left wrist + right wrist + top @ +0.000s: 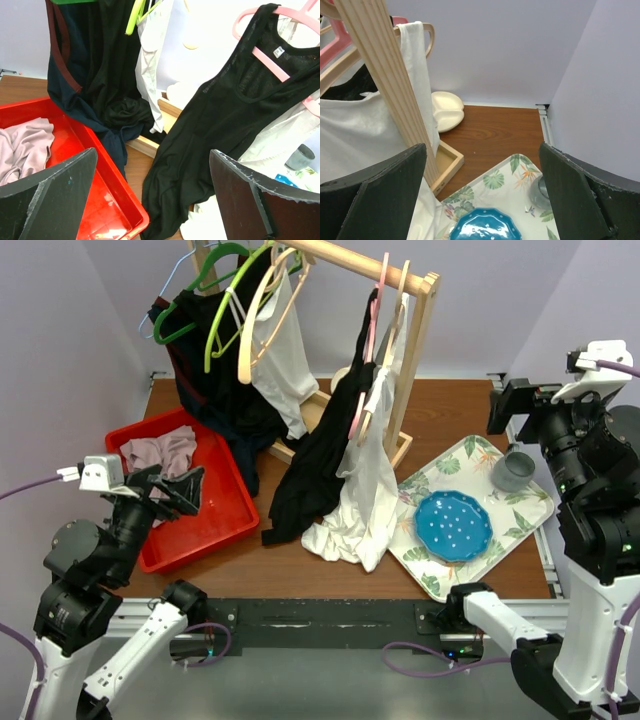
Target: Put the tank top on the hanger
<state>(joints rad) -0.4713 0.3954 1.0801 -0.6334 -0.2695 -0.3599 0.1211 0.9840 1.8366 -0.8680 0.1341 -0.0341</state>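
Observation:
I will next tip my left gripper down and lower it into the bin onto the tank top's crumpled edge, as the bin's bare red bottom leaves that side open.
The dusty-mauve tank top lies crumpled in the far left part of a red bin; it also shows at the left edge of the left wrist view. A pale wooden hanger hangs on the rack's rail beside lime and green hangers, in front of a white garment. My left gripper is open and empty, raised over the bin, just right of the tank top. My right gripper is open and empty, high at the far right above the tray.
A wooden clothes rack stands mid-table with black garments, a white tank top and a pink hanger. A leaf-print tray holds a blue plate and grey cup. A white dish lies behind the rack.

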